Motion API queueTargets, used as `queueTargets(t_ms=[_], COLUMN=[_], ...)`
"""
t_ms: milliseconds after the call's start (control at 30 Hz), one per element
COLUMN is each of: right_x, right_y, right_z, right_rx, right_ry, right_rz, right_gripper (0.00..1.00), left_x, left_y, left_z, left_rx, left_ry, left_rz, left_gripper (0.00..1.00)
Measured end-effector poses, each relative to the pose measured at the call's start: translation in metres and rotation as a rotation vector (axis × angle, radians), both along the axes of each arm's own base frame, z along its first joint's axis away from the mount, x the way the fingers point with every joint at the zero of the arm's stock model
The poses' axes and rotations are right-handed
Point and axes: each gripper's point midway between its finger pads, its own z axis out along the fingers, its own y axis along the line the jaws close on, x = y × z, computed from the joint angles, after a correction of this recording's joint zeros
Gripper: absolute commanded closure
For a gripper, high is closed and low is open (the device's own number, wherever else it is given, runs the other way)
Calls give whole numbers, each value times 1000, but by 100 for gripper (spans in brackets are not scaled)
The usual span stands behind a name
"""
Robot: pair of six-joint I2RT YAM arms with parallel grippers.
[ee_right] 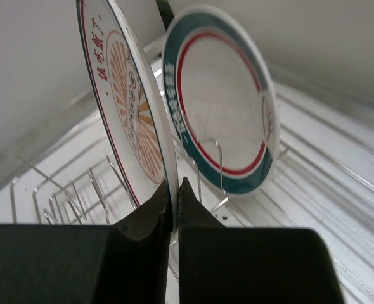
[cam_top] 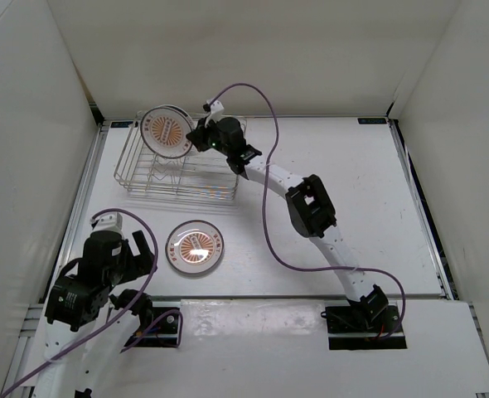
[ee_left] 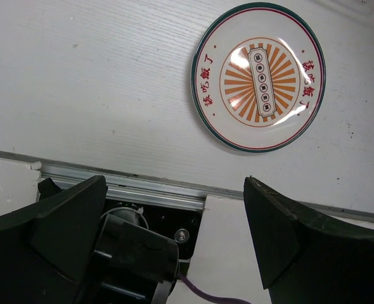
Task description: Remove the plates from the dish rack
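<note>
The right gripper rises clear of the dish rack's wires next, moves back and comes down over the flat sunburst plate, since that matching plate offers a stack.
My right gripper (cam_top: 196, 138) is shut on the rim of a sunburst plate (cam_top: 166, 131) that stands on edge at the back left of the dish rack (cam_top: 145, 178). In the right wrist view the gripper (ee_right: 175, 190) pinches that plate (ee_right: 133, 107). A plate with a green-and-red rim (ee_right: 219, 107) stands just behind it among the rack's tines (ee_right: 79, 196). A second sunburst plate (cam_top: 195, 246) lies flat on the table in front of the rack and also shows in the left wrist view (ee_left: 258, 76). My left gripper (cam_top: 142, 245) is open and empty near the table's front left, its jaws wide apart (ee_left: 174, 221).
White walls enclose the table on the left, back and right. A metal rail (ee_left: 123, 185) runs along the table's front edge. A purple cable (cam_top: 269, 207) loops over the right arm, and another trails from the left arm.
</note>
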Motion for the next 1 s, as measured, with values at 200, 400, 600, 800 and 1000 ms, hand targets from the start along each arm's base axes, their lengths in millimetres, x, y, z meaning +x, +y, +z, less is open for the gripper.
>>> queueTargets(t_ms=[200,400,600,800,1000], right_x=[-1,-47,-129,-234,-313], right_y=[-8,-43,-95,-132,-136], right_z=[62,108,145,111,7], right_rx=[57,63,66,28,-120], right_ry=[-51,0,125,337,679], right_rz=[-13,5,63,166,241], right_gripper=[100,100,100,100,100], left_x=[-5,-7,-8,-5,-4], left_y=[-1,-3,-2,7,9], left_z=[-13,-17,-14,-6,-10], left_rx=[-21,-40,-60,-50,-58], left_ry=[9,5,-24,-60,-57], left_rz=[13,18,35,100,138], left_gripper=[0,0,0,0,0])
